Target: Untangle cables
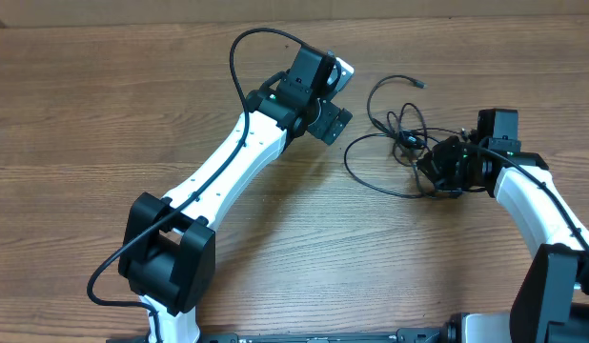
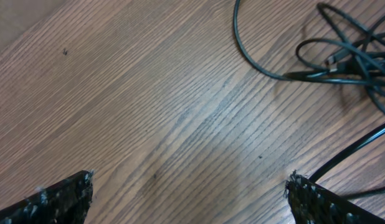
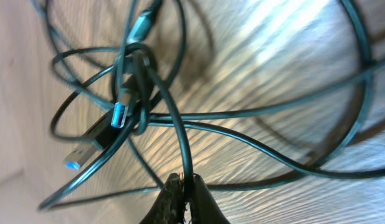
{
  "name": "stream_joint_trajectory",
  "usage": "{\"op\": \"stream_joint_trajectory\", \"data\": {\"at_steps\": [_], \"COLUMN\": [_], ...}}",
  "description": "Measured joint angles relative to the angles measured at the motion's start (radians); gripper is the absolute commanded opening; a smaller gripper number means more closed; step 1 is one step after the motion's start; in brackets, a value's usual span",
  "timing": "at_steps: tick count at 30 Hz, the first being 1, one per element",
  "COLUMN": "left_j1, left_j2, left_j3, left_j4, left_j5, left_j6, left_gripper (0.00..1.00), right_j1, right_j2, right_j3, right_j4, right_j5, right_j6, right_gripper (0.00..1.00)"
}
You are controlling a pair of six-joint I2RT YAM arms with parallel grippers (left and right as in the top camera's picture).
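The held cable piece runs into the knot, so next my right gripper will rise, pull it outward over the bare wood beyond the tangle (image 1: 453, 93) and free it.
A tangle of thin black cables (image 1: 401, 143) lies on the wooden table right of centre, with one plug end (image 1: 418, 84) reaching up and back. My right gripper (image 1: 436, 170) sits at the tangle's right side. In the right wrist view its fingers (image 3: 183, 182) are shut on one cable strand (image 3: 180, 134), with looped cords and blue-tipped USB plugs (image 3: 119, 114) just beyond. My left gripper (image 1: 330, 120) hovers left of the tangle, open and empty. Its fingertips (image 2: 186, 190) frame bare wood, with cable loops (image 2: 342, 59) at the upper right.
The wooden table (image 1: 104, 114) stretches to the left and front. The left arm (image 1: 228, 171) runs diagonally across the table's middle. The right arm (image 1: 547, 205) comes in from the lower right.
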Motion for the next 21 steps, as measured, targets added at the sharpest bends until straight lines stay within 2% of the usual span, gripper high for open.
{"op": "stream_joint_trajectory", "data": {"at_steps": [9,21], "left_j1": [0.000,0.000], "left_j2": [0.000,0.000], "left_j3": [0.000,0.000], "left_j4": [-0.033,-0.042], "left_j5": [0.035,0.053], "left_j6": [0.000,0.000], "left_gripper": [1.00,0.99], "right_j1": [0.000,0.000], "right_j2": [0.002,0.002], "right_j3": [0.202,0.583], "right_j4": [-0.076,-0.282], "right_j5": [-0.108,-0.019], "right_j6": [-0.188,-0.294], "right_gripper": [0.04,0.04]}}
